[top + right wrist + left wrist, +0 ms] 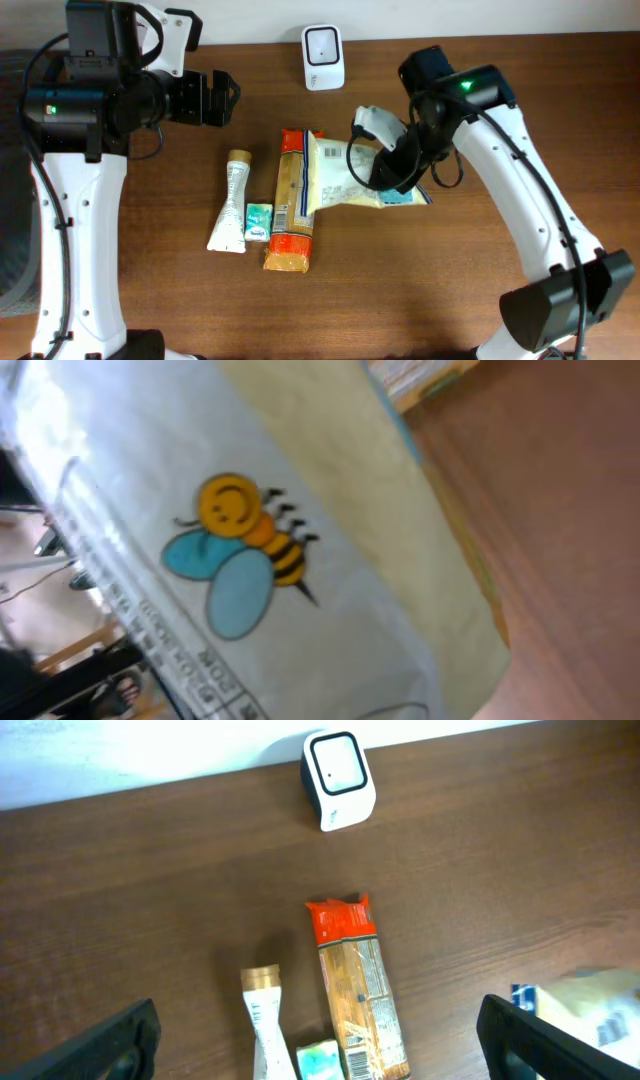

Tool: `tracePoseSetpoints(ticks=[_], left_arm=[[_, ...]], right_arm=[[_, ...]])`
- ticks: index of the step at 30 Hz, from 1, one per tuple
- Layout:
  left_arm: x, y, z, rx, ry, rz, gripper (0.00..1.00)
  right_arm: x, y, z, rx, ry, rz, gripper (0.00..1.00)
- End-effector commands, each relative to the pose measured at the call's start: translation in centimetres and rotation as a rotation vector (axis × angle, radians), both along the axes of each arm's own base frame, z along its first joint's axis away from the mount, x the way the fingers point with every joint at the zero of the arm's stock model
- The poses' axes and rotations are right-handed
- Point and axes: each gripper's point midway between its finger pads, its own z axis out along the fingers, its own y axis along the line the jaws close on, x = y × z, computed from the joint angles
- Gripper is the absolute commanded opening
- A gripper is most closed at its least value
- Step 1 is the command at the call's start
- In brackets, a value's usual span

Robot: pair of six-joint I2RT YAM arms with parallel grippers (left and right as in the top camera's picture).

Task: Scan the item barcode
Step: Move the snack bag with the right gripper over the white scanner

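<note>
My right gripper lifts the bag outward over the scanner (pixel 323 57) next, then carries it to the right side of the table, lowers it and releases, as clear tabletop lies there in the overhead view.
The item in hand is a cream plastic bag (pixel 345 178) printed with a bee (pixel 245 550); it is held up over the table's middle right, partly over an orange pasta pack (pixel 291 205). My right gripper (pixel 397 165) is at the bag's right part and shut on it. The bag fills the right wrist view and hides the fingers. The white barcode scanner (pixel 323 57) stands at the table's back edge, also seen in the left wrist view as the scanner (pixel 338 778). My left gripper (pixel 222 98) hovers open at the back left, empty, its fingers (pixel 112 1045) wide apart.
A white tube with a gold cap (pixel 232 200) and a small green box (pixel 258 221) lie left of the pasta pack (pixel 357 990). The brown table (pixel 450 290) ends at a pale wall behind the scanner.
</note>
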Motion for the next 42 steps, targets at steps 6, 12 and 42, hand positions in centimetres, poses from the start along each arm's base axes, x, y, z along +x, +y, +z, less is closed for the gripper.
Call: tracePoseSetpoints(ticks=[6,12,42], left_arm=[[-0.1,0.1,0.3,0.007,-0.014,-0.010,0.99],[-0.1,0.1,0.3,0.007,-0.013,-0.010,0.99],[-0.1,0.1,0.3,0.007,-0.014,-0.010,0.99]], right_arm=[[9.9,-3.2,2.5,-0.185,-0.361,-0.388,0.04],[24.3,-6.6,4.5,-0.598,-1.001,-0.618,0.04],[35.9,2.4,0.7,-1.200,-1.651,0.412,0.04]])
